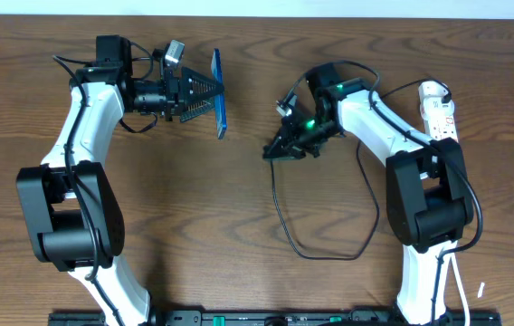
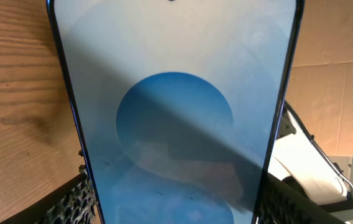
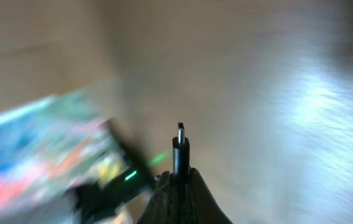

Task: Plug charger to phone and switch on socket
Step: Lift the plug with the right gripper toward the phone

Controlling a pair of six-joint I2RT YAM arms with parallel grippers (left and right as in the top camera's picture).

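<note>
I will next move my right gripper away from the phone (image 1: pixel 218 93) and turn it to point down over the bare wood by the cable. I will then let go of the charger where the tabletop is clear.
The phone (image 1: pixel 218 93) is up in the air left of the table's middle, with my left gripper (image 1: pixel 201 93) shut on it from the left. In the left wrist view its blue screen (image 2: pixel 176 93) fills the frame between both fingers (image 2: pixel 71 202). My right gripper (image 1: pixel 275 149) is a short way right of the phone and nearer the front, shut on the charger. Its black cable (image 1: pixel 280 213) loops down across the table. In the blurred right wrist view the plug tip (image 3: pixel 180 146) sticks out past the shut right gripper (image 3: pixel 179 177). The white socket (image 1: pixel 438 110) lies at the back right.
The charger cable's loop (image 1: pixel 329 256) lies on the wood in front of the right arm. Both arm bases stand at the front edge. A cardboard wall (image 2: pixel 335 74) shows beyond the phone. A blurred coloured shape (image 3: pixel 40 149) sits left of the plug.
</note>
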